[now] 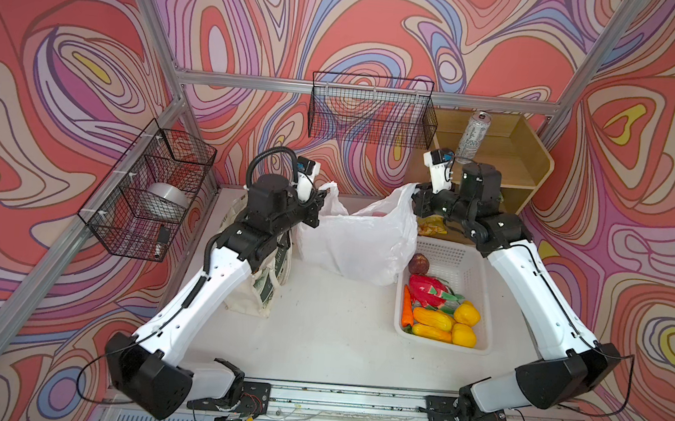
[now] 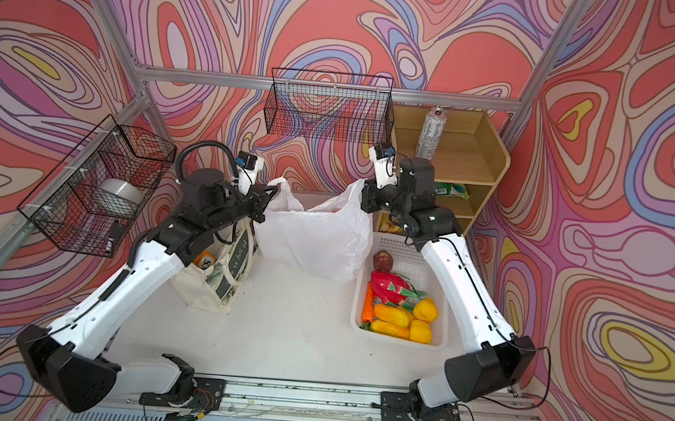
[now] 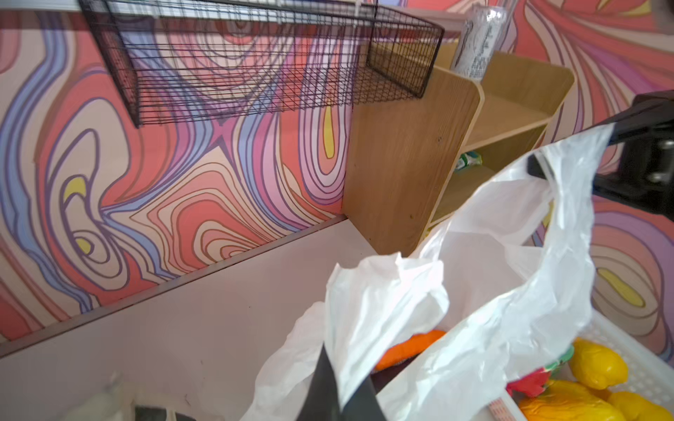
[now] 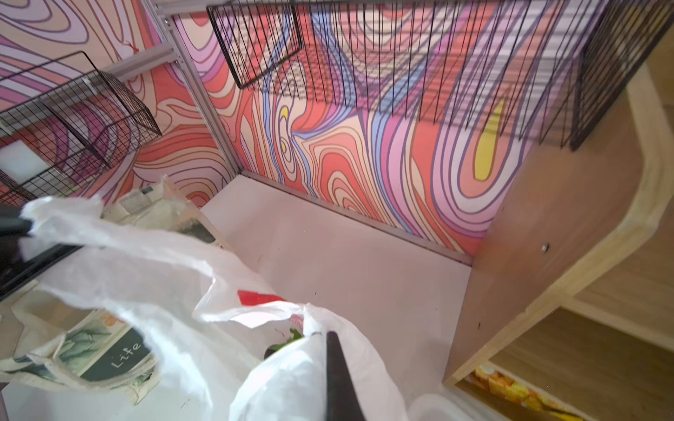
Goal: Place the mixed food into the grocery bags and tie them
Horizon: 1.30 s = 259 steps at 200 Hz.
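My right gripper releases its own handle next and will then move over the bag's opening toward the bag's handle in my left gripper, as the other lies across from it.
A thin white plastic bag stands open at mid-table. My left gripper is shut on its left handle. My right gripper is shut on the right handle, and the film hides one fingertip. An orange item lies inside the bag. The cream canvas tote stands under my left arm. A pink dragon fruit, a carrot and yellow vegetables lie in a white basket. A silver can stands on the shelf.
A wooden shelf unit at the back right holds a green packet and yellow snack packets low down. Black wire baskets hang on the back wall and the left wall.
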### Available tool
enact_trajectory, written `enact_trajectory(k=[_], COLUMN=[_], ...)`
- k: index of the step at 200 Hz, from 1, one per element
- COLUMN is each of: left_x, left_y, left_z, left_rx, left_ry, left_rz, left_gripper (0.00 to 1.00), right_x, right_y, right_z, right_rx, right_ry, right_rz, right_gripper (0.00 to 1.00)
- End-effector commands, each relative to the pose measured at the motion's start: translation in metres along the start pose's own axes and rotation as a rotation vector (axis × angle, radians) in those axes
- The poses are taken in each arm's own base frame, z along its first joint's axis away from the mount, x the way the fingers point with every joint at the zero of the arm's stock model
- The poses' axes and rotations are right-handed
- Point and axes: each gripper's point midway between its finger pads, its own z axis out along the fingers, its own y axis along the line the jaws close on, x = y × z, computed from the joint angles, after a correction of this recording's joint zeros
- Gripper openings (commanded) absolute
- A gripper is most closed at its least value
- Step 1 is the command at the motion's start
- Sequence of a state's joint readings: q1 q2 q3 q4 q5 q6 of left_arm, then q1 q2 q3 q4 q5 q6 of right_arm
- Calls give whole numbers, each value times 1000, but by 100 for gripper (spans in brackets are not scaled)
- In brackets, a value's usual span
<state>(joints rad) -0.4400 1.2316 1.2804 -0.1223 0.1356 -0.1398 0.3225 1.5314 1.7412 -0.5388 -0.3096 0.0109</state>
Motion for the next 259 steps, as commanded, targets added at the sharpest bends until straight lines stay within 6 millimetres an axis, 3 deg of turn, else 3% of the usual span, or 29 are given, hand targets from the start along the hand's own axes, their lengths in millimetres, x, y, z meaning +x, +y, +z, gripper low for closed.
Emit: enact_trajectory(k=[1,30,67,75,79,87,99,131,158,220,239,259], left_x=[-24,2,21,23,24,25,24,21,22,32,37,41], left_y=[2,5,0,-3,-4,-7,-13,-22,-28,-29,-28,-30], left_z=[-18,-14,-4,-4,-4,-4,-6,-9,-9,-5,-2,2], left_rx=[-86,-128,-88,-66,-57,-37,-5,56,82,84,78,85], left_ry=[-178,-143,-157,-161,-162,-166,-172,-198,-200,-175,-164,-151], left_rz=[-162,-245,-294,-287,-282,-272,-257,-256,-257,-246,-247,-248], left_gripper=[0,0,0,0,0,0,0,0,0,0,0,0], right_x=[2,28,68,74,75,72,56,0,-21,-13,-3,9], right_y=[9,3,-1,-4,-5,-4,-2,15,38,130,147,152], right_z=[9,14,4,2,0,-7,-18,-46,-34,14,24,33], right_rx=[-77,-72,-33,-15,-7,4,14,-21,-164,-312,-291,-254], right_ry=[24,72,115,130,135,132,102,-1,-32,-45,-38,-33], right_rz=[-27,5,54,58,59,61,68,133,288,414,423,439], right_gripper=[0,0,0,14,28,49,60,66,66,72,72,72])
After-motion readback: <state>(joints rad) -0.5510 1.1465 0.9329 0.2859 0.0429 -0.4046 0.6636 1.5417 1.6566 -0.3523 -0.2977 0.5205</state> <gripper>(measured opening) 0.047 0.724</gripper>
